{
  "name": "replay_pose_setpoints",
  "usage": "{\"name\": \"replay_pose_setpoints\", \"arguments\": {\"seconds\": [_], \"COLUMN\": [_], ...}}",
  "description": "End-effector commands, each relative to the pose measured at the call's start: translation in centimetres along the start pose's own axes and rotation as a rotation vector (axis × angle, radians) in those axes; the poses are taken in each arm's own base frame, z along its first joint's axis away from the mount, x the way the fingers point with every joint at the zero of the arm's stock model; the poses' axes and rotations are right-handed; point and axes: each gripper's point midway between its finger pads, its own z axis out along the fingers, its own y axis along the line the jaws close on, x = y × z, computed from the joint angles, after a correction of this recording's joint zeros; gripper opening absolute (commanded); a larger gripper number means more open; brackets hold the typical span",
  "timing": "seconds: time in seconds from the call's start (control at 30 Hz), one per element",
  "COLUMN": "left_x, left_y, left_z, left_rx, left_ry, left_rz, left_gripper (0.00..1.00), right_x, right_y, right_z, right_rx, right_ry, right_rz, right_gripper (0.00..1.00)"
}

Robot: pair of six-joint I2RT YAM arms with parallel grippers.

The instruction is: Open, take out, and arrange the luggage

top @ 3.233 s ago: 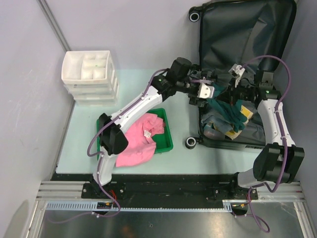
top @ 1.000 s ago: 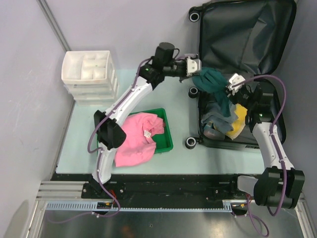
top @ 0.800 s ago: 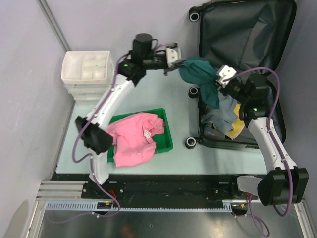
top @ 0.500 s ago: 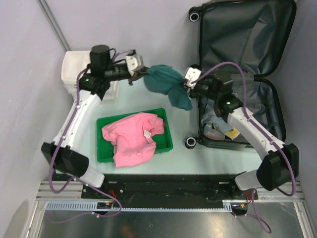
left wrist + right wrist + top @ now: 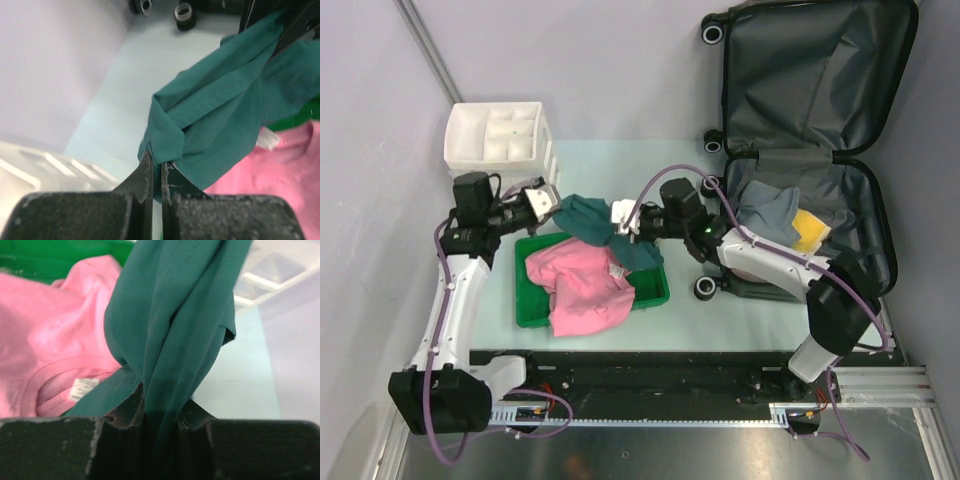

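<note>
My right gripper draws back and down to the pink shirt (image 5: 582, 285) below and back next, and releases the fold where the tray (image 5: 650, 293) holds clothing.
The luggage (image 5: 810, 70) lies open at the back right, its dark lid lining up. A grey garment (image 5: 767, 207) and a yellow item (image 5: 807, 226) lie in its lower half. A teal garment (image 5: 598, 228) hangs stretched between both grippers, over the green tray (image 5: 650, 293) and the pink shirt (image 5: 582, 285). My left gripper (image 5: 552, 203) is shut on the garment's left edge, seen as a folded corner (image 5: 167, 145) pinched between the jaws of the left gripper (image 5: 156, 170). My right gripper (image 5: 620, 222) is shut on a bunched fold (image 5: 170, 315) of it.
A white drawer box (image 5: 500, 150) stands at the back left, close behind the left gripper. The luggage wheels (image 5: 705, 288) sit just right of the tray. Grey walls close in the left and back sides.
Both arms have carried the teal garment left from the luggage and down, and it now hangs over the green tray and pink shirt. Both grips have held since they closed, the left first and then the right.
</note>
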Motion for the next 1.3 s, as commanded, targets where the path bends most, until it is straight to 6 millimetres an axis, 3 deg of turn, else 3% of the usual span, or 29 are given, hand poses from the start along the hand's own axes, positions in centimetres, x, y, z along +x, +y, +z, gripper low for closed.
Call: {"name": "replay_pose_setpoints", "arguments": {"seconds": [0.0,0.17,0.3,0.4,0.5,0.53,0.57,0.6,0.63,0.67,0.7,0.8,0.93,1.0,1.13,1.17,1.23,1.27], "left_x": [6.8,11.3,14.0,15.6,16.1,16.0,15.8,15.3,14.9,14.0,13.3,9.9,5.1,2.1,-0.5,-1.1,-2.3,-2.8], "left_y": [-0.2,-6.4,-10.8,-13.5,-15.1,-15.6,-15.7,-15.5,-15.4,-14.9,-14.6,-12.6,-9.7,-8.0,-5.2,-3.9,-3.6,-2.8], "left_z": [-2.3,-4.6,-5.7,-6.6,-7.4,-7.6,-7.7,-7.8,-7.8,-7.7,-7.7,-7.5,-6.6,-6.4,-5.1,-4.7,-3.8,-3.4], "left_rx": [-0.049,0.108,0.223,0.314,0.36,0.369,0.361,0.342,0.328,0.3,0.285,0.208,0.146,0.115,0.109,0.108,0.129,0.127], "left_ry": [0.241,0.394,0.462,0.503,0.523,0.523,0.517,0.51,0.503,0.487,0.476,0.411,0.296,0.235,0.211,0.206,0.195,0.191], "left_rz": [0.139,0.24,0.197,0.195,0.204,0.199,0.199,0.206,0.202,0.187,0.175,0.106,-0.024,-0.081,-0.231,-0.239,-0.241,-0.239], "left_gripper": [0.0,0.0,0.0,0.05,0.1,0.16,0.41,0.54,0.77,0.87,0.91,0.95,1.0,1.0,1.0,1.0,1.0,1.0], "right_x": [-0.8,0.7,3.0,4.1,4.5,4.6,4.7,4.8,4.8,4.7,4.7,3.0,-0.8,-2.3,-3.9,-3.2,-1.8,0.6], "right_y": [3.1,9.2,15.4,17.5,17.9,17.8,17.7,17.9,17.9,17.8,17.9,17.1,12.9,10.9,5.5,2.9,0.3,-1.5], "right_z": [1.4,3.2,2.2,1.7,1.6,1.7,1.7,1.6,1.4,1.3,0.9,-0.1,-2.0,-3.0,-6.4,-8.1,-9.9,-11.7], "right_rx": [-0.127,-0.322,-0.559,-0.642,-0.659,-0.655,-0.648,-0.654,-0.655,-0.654,-0.661,-0.632,-0.496,-0.433,-0.278,-0.196,-0.106,-0.033], "right_ry": [-0.004,0.021,0.073,0.093,0.101,0.104,0.118,0.124,0.129,0.132,0.14,0.127,0.061,0.031,-0.006,0.011,0.048,0.112], "right_rz": [-0.042,-0.041,-0.073,-0.071,-0.099,-0.105,-0.113,-0.123,-0.122,-0.123,-0.112,-0.083,-0.007,0.059,0.176,0.253,0.33,0.386], "right_gripper": [0.0,0.0,0.0,0.0,0.0,0.0,0.0,0.11,0.21,0.36,0.57,0.74,0.99,1.0,1.0,1.0,1.0,1.0]}}
